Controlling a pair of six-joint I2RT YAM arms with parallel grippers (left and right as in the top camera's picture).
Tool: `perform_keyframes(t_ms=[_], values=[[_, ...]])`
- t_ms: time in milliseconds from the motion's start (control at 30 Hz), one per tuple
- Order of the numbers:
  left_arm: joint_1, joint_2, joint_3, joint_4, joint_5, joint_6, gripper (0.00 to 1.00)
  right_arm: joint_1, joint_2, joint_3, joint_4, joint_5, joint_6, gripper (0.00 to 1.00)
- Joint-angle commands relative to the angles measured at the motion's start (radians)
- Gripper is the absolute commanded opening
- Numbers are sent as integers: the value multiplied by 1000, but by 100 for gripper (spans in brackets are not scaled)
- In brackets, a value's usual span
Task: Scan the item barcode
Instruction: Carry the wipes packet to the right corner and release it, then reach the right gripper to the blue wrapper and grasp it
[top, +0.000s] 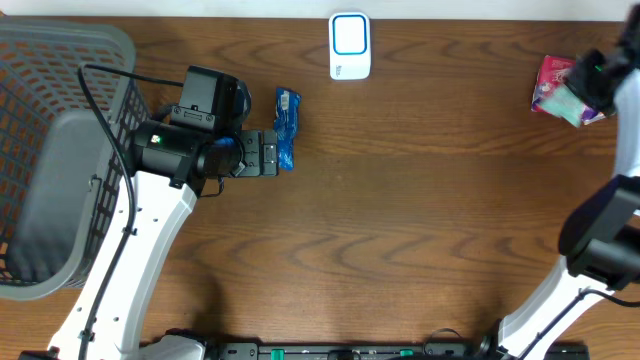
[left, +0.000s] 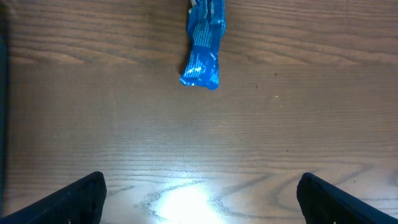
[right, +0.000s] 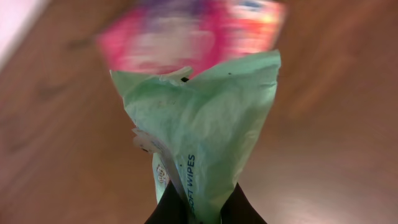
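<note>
The bare wood (top: 600, 145) beside the near edge of the pink packet is below my right gripper and back from it, so I need to move my right gripper down and back next to release the wipes.
A pale green pack of soft wipes (right: 200, 124) hangs pinched between the fingers of my right gripper (right: 202, 210), which is shut on it. From overhead, this gripper (top: 592, 84) holds the wipes pack (top: 566, 103) at the far right of the table, over a pink packet (top: 553, 80). The white and blue barcode scanner (top: 350, 46) stands at the back centre. My left gripper (top: 274, 153) is open beside a blue packet (top: 287, 128). In the left wrist view the blue packet (left: 204, 48) lies ahead of the wide-open left gripper (left: 199, 202), apart from it.
A grey mesh basket (top: 60, 90) fills the left edge of the table. The pink packet (right: 186, 34) shows blurred behind the wipes. The rest is bare wooden table (top: 420, 220).
</note>
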Motion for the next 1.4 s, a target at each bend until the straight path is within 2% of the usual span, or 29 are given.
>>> perform_keyframes(t_ms=[0,167,300,400,500,533,567,733,867,1033,1200,1300,1367], values=[[3,1,2,-3,-10,14,98,-61,4,2,-17,58,-36,1],[3,1,3,-3,-10,14,98,-113,42,0,-14,14,-132,1],[3,1,3,-3,-10,14,98,-117,71,-13,6,13,-146,2],[3,1,3,-3,-10,14,98,-116,90,-13,34,-8,-145,34],[3,1,3,-3,-10,14,98,-115,90,-13,50,-61,-145,51],[3,1,2,-3,-10,14,98,-115,85,-13,54,-90,-145,91],[3,1,3,-3,-10,14,98,-114,82,-12,54,-115,-145,99],[3,1,3,-3,-10,14,98,-109,29,-8,64,-334,-137,99],[3,1,3,-3,-10,14,98,-89,-6,-8,89,-581,-138,99],[3,1,3,-3,-10,14,98,0,-7,-18,66,-892,-192,99],[3,1,3,-3,-10,14,98,174,-3,-28,48,-883,-235,96],[3,1,3,-3,-10,14,98,294,8,-28,74,-819,-234,77],[3,1,3,-3,-10,14,98,387,21,-28,94,-746,-226,75]])
